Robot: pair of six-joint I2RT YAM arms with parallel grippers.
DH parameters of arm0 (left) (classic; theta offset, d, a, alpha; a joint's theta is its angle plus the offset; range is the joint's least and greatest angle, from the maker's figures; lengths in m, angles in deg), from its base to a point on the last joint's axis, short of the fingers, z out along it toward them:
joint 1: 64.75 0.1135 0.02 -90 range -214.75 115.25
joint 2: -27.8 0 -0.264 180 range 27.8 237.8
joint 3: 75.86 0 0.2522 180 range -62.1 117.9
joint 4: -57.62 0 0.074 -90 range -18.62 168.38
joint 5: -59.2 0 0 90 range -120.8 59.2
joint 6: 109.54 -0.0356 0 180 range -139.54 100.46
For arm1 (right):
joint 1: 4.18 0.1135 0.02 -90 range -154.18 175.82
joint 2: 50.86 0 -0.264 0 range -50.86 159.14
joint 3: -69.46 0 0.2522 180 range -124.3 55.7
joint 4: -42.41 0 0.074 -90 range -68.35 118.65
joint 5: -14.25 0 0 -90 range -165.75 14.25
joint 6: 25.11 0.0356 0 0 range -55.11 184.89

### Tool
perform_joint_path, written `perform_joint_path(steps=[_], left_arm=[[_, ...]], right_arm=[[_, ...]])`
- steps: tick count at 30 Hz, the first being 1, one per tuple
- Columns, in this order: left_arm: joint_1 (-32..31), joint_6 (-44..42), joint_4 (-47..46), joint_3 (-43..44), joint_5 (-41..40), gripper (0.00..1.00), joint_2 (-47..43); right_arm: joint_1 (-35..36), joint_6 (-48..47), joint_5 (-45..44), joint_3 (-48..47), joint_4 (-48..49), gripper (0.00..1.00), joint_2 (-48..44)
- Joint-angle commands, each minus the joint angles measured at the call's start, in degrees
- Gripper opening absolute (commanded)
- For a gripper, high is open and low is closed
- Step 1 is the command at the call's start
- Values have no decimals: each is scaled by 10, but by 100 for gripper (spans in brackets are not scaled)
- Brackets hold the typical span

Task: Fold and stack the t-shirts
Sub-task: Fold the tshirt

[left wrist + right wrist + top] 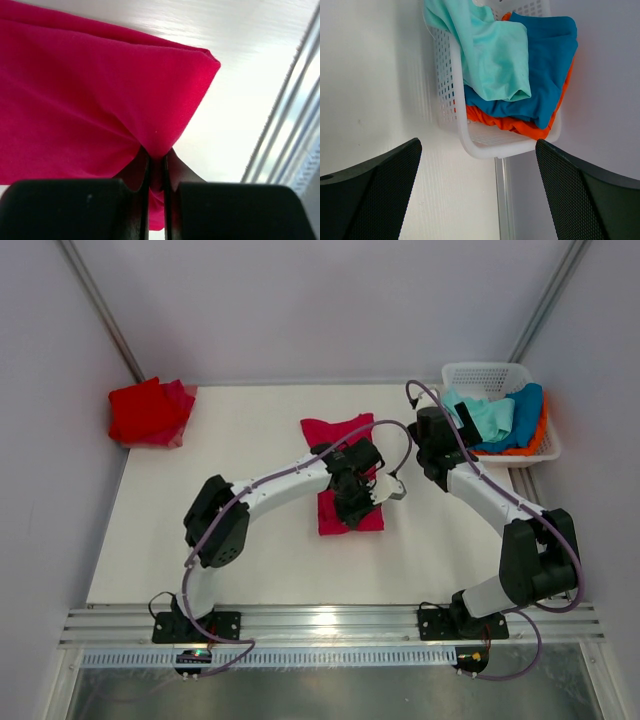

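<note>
Next I need to carry the pink t-shirt's pinched near end in my left gripper outward over the t-shirt's far end (pixel 338 429), which lies outward of it, and release, doubling the still-long pink t-shirt.
A crimson-pink t-shirt (pixel 337 430) lies folded into a narrow strip in the middle of the table. My left gripper (pixel 352 504) is down on its near end. In the left wrist view that gripper (pixel 156 167) is shut on a pinched fold of the pink cloth (pixel 90 90), close to a corner. A red t-shirt (pixel 150 412) sits folded at the back left. Mint-green (pixel 492 55), blue (pixel 547 60) and orange (pixel 512 124) t-shirts are heaped in the basket. My right gripper (pixel 477 185) hangs open and holds nothing, just short of the basket's near end.
The white lattice basket (pixel 487 372) stands at the back right corner against the wall. Its rim (pixel 505 149) faces my right gripper. Grey walls close in the table on three sides. A metal rail (pixel 330 623) runs along the near edge.
</note>
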Motion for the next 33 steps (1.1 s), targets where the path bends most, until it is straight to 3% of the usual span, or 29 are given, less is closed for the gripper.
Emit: perform_joint_path(steps=[1,9,15,19,23,33], left_arm=[[-7,-37,124,46,75,0,-19],[-28,-96,267,140,183,0,-23],[-18,-143,289,223,102,0,25],[15,-161,303,334,108,0,88],[42,-157,282,384,93,0,131],[96,-139,176,377,59,0,157]], right_arm=[[2,16,0,-13,8,99,-21],[2,10,-14,-15,19,99,-29],[1,-1,-38,-26,42,99,-51],[-10,-12,-53,-21,63,99,-79],[-29,-20,-57,-10,79,99,-100],[-51,-33,-53,16,100,99,-114]])
